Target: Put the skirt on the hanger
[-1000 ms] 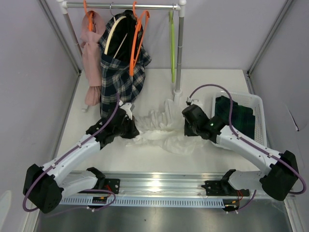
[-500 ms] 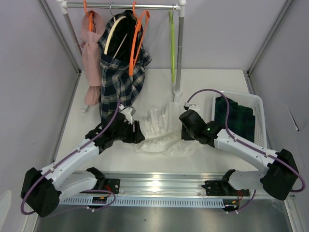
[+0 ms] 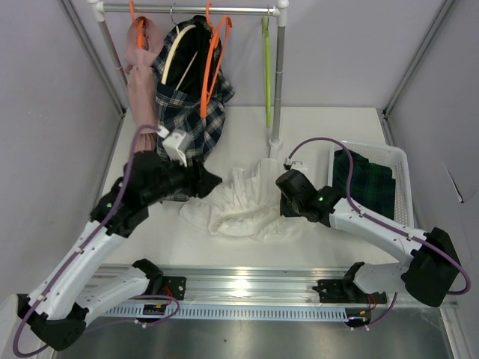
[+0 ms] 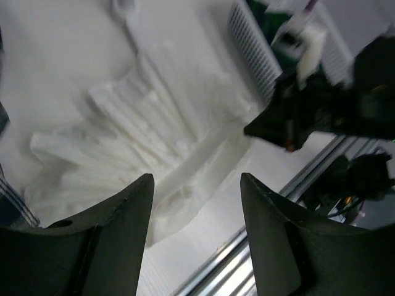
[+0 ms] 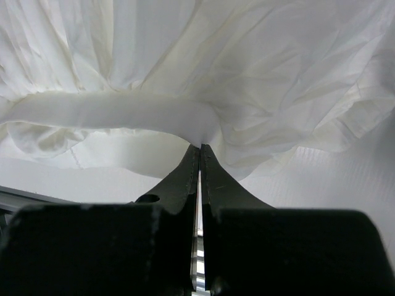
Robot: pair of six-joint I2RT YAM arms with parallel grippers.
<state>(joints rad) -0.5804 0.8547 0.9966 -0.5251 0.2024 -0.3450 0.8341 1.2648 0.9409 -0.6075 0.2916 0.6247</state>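
Observation:
My left gripper should rise outward, tilting up, and close on the bare orange hanger's near arm [image 3: 207, 71], since that arm hangs above and outward of it.
The dark green tartan skirt [image 3: 367, 183] lies bunched in the white basket [image 3: 405, 161] at the right, and neither gripper touches it. On the rail at the back hangs the lime-green hanger [image 3: 267, 75], bare. My right gripper [image 5: 199, 148] is shut on the waistband of a white ruffled garment [image 3: 239, 206] spread over the table's middle. My left gripper [image 4: 196, 185] hovers open above that garment's left part [image 4: 142, 123], nothing between its fingers. In the top view the left gripper [image 3: 211, 179] sits at the garment's left edge.
The clothes rail [image 3: 187, 10] also carries a pink garment [image 3: 141, 90], a navy-and-white checked garment [image 3: 183, 112], orange hangers [image 3: 211, 67] and a cream hanger [image 3: 174, 52]. The rack's post [image 3: 278, 90] stands just behind the white garment. A metal rail [image 3: 247, 288] runs along the near edge.
My left gripper has opened, let go of the white garment and risen toward the back. The right gripper stays shut on the garment, which has slid slightly left.

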